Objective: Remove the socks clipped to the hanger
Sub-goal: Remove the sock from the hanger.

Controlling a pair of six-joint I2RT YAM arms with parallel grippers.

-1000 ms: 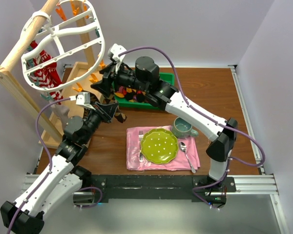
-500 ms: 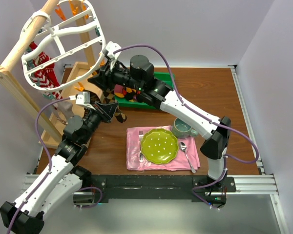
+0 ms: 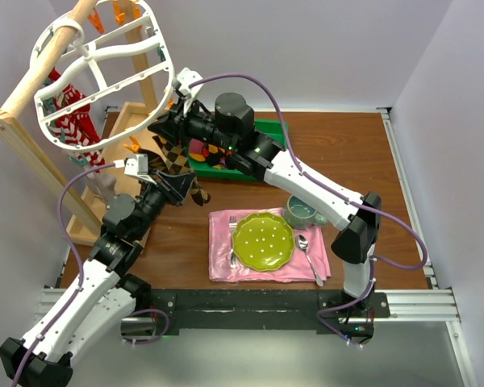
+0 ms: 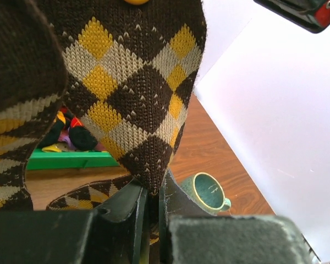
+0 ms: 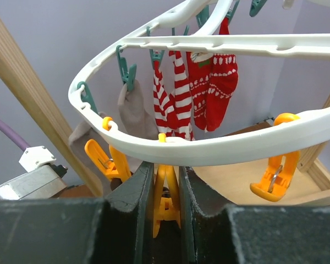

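The argyle sock goes next into the green bin (image 4: 74, 140), which already has socks in it: the robot's left gripper will move outward and down to let go of it there.
The white oval hanger (image 3: 168, 64) hangs from a wooden rack at the back left. Red-and-white striped socks (image 5: 173, 93), red patterned ones and a grey sock (image 5: 133, 113) are clipped to its far side. My right gripper (image 5: 166, 168) is just under the hanger's near rim (image 5: 209, 151), shut on an orange clip (image 5: 168, 203) that hangs from it. A dark argyle sock (image 4: 132, 82) hangs from that spot (image 3: 171, 151). My left gripper (image 4: 153, 190) is shut on its lower tip, below and in front of my right gripper (image 3: 163, 129).
The wooden rack (image 3: 32, 157) stands on the left with its tray-like base behind the arms. A green bin (image 3: 274, 129) holding loose socks lies under the right arm. A teal mug (image 3: 301, 211), a green plate (image 3: 262, 240), a fork and a spoon sit on or beside a pink napkin (image 3: 222, 266).
My right gripper moved left to the hanger's rim and closed its jaws on the orange clip. The left arm kept its grip on the argyle sock and barely moved.
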